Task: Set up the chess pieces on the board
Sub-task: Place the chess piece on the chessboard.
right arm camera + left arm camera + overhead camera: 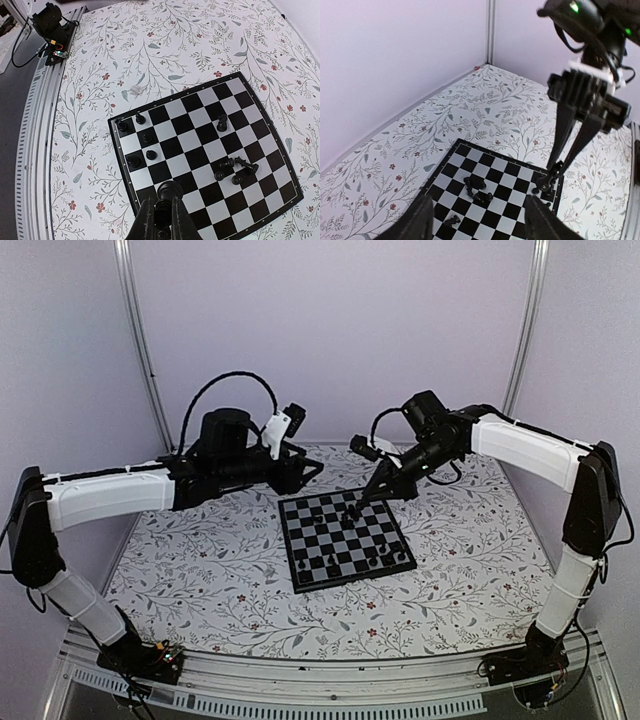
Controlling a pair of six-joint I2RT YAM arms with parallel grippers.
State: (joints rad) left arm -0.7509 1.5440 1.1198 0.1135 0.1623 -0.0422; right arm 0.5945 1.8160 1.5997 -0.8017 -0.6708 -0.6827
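The robot will next move its right gripper back and lower it to let go of the piece on the near row's empty dark square [361, 568] [146, 193], which is below the gripper toward the base.
The board [320, 530] lies in the middle of the floral table. My right gripper [164, 206] is shut on a black chess piece [170, 187] with a round top, held upright over the board's [200, 145] edge squares. From above, the right gripper [357, 505] reaches down onto the far side of the board. Several pieces [133, 161] stand near one corner, a knight [222, 122] lies alone on its side, and a few pieces [235, 170] lie tipped together. My left gripper [480, 222] hangs open and empty above the board [505, 190]; in the top view the left gripper [310, 472] sits just off the far-left corner.
A flowered cloth [200, 570] covers the table round the board. Pale walls with metal posts [140, 350] close in the back and sides. A metal rail [330, 695] runs along the near edge, with the arm bases [150, 660] at its ends.
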